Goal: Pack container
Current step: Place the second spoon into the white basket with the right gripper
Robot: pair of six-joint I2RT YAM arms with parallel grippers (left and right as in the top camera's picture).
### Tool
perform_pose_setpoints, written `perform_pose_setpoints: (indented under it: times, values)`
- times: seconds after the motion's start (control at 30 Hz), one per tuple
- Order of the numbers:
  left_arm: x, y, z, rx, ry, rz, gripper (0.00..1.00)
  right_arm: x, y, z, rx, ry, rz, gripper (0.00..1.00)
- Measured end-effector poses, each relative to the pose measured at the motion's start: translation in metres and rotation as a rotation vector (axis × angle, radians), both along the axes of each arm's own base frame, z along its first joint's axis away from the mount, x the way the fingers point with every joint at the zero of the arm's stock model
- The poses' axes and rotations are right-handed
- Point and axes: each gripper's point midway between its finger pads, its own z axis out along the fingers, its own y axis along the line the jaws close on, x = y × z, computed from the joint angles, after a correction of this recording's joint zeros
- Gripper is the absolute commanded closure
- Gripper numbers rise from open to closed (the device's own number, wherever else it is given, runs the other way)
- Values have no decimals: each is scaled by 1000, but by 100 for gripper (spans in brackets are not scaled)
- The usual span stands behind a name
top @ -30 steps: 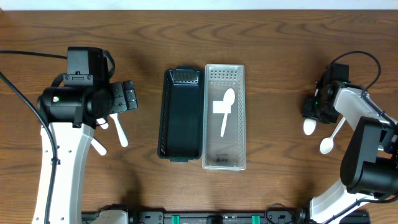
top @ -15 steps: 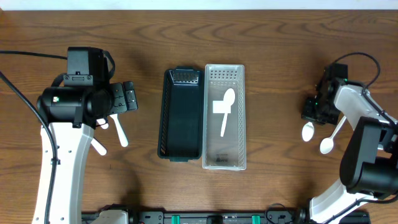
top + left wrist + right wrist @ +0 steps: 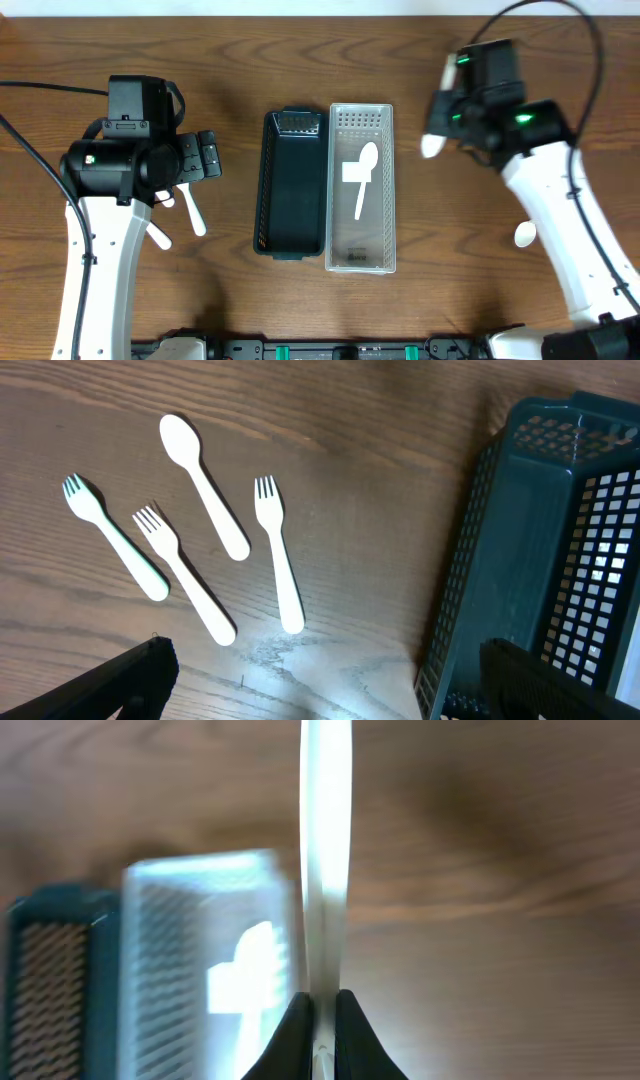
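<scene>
Next, my right gripper moves toward the basket and down over the clear container (image 3: 383, 190), beside the white spoon that is already in it.
A clear plastic container (image 3: 383, 190) sits at the table's middle with a white spoon (image 3: 365, 170) in it; it also shows blurred in the right wrist view (image 3: 190, 970). A dark green basket (image 3: 290, 185) stands beside it on the left. My right gripper (image 3: 450, 125) is shut on a white spoon (image 3: 326, 860), held in the air just right of the clear container, its bowl showing in the overhead view (image 3: 430, 146). My left gripper (image 3: 208, 158) is open and empty, left of the basket (image 3: 540, 560), above loose white cutlery.
A white spoon (image 3: 202, 482) and three white forks (image 3: 280, 555) lie on the table left of the basket. Another white spoon (image 3: 524, 234) lies at the right side of the table.
My right gripper has taken a spoon from the right side of the table, lifted it and swung it left to beside the clear container. The left arm has not moved.
</scene>
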Motion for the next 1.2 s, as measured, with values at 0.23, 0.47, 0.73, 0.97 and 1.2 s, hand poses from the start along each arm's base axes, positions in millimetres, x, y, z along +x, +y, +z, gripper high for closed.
perform_pose_setpoints:
  times: [0.23,0.47,0.73,0.97,1.2]
  values:
    - [0,0,0,0,0,0,2,-20,74,-51,16,145,72,96]
    - [0,0,0,0,0,0,2,-34,98,-124,-41,332,46,92]
    - [0,0,0,0,0,0,2,-42,93,-166,-98,437,24,73]
    - [0,0,0,0,0,0,2,-38,91,-150,-126,436,77,70]
    - [0,0,0,0,2,0,2,27,43,-36,-159,242,30,50]
